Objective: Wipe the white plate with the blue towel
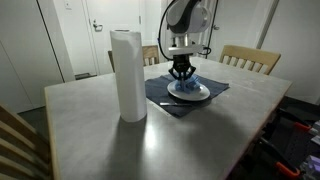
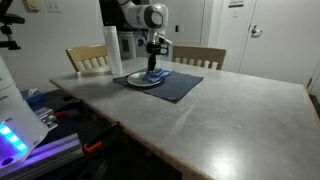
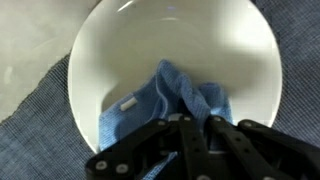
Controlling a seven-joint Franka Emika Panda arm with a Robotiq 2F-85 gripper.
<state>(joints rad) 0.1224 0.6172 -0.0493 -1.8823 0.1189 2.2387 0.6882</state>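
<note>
I will next sweep my gripper across the plate to my left and back, and keep hold of the towel, since the towel in my fingers lies on the plate I have to wipe.
The white plate (image 3: 170, 50) lies on a dark blue placemat (image 3: 30, 130) on the table. It also shows in both exterior views (image 1: 196, 95) (image 2: 143, 83). The blue towel (image 3: 165, 105) is bunched on the plate's far part. My gripper (image 3: 180, 125) is directly above the plate with its fingers together, shut on the blue towel and pressing it onto the plate. In the exterior views the gripper (image 1: 181, 72) (image 2: 152, 68) points straight down at the plate, with the towel (image 1: 186, 86) under it.
A tall paper towel roll (image 1: 127, 75) stands on the grey table (image 1: 150, 140) near the placemat (image 1: 160, 95). Wooden chairs (image 1: 250, 58) (image 2: 88, 58) stand at the table's far side. Equipment with cables (image 2: 20, 130) sits beside the table edge.
</note>
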